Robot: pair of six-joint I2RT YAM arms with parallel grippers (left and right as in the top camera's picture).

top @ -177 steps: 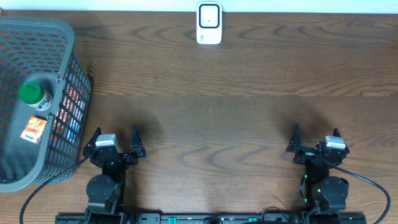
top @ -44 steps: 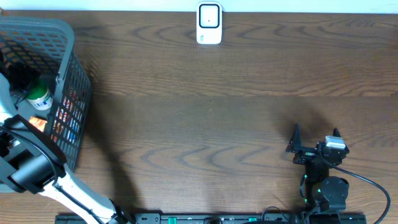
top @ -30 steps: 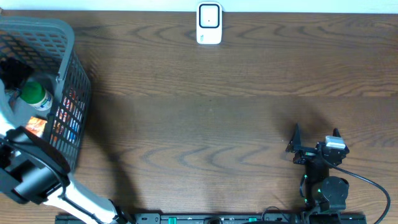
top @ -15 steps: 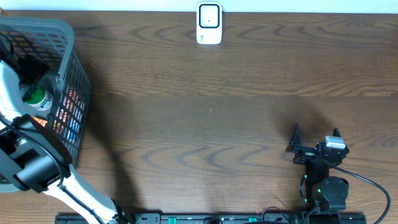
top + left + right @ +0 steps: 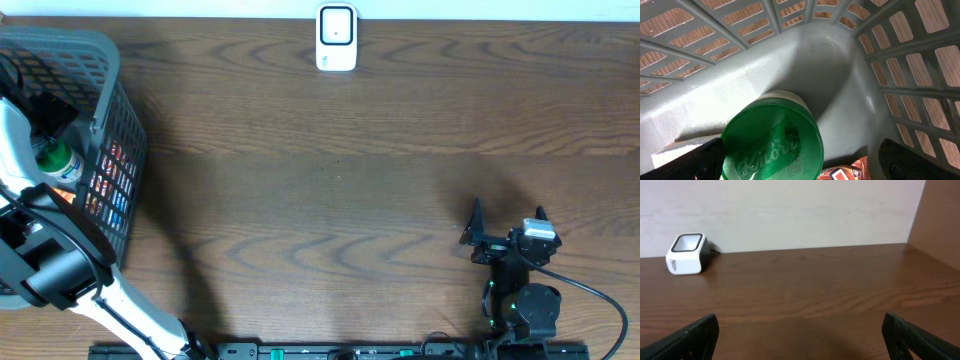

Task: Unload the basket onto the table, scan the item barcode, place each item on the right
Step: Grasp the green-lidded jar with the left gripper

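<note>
The left gripper moves down around the green lid (image 5: 55, 157) (image 5: 774, 142) next, shifting to the left in the wrist view, since the jar stands below it, nearer that side's finger.
A jar with a green lid marked Knorr (image 5: 772, 137) stands in the grey basket (image 5: 900, 65), and an orange snack packet (image 5: 845, 171) lies beside it. My left gripper (image 5: 805, 161) hangs open just above the jar, one finger on each side of the lid, gripping nothing. From overhead the left gripper (image 5: 48, 128) is inside the basket (image 5: 100, 55), partly hiding the jar (image 5: 55, 160). The white barcode scanner (image 5: 336, 38) stands at the table's far edge. My right gripper (image 5: 508, 212) rests open at the near right, empty, facing the scanner (image 5: 686, 253).
Colourful packets (image 5: 112, 185) show through the basket's mesh side. The left arm's dark wrist (image 5: 50, 270) reaches over the basket's near rim. A pale wall (image 5: 790, 210) runs behind the scanner, and brown wooden table (image 5: 340, 170) lies between the basket and the right arm.
Over the last second the left gripper has shifted sideways in the basket, closing in over the jar's lid. In the last half second it hardly moved. The right arm has stayed still.
</note>
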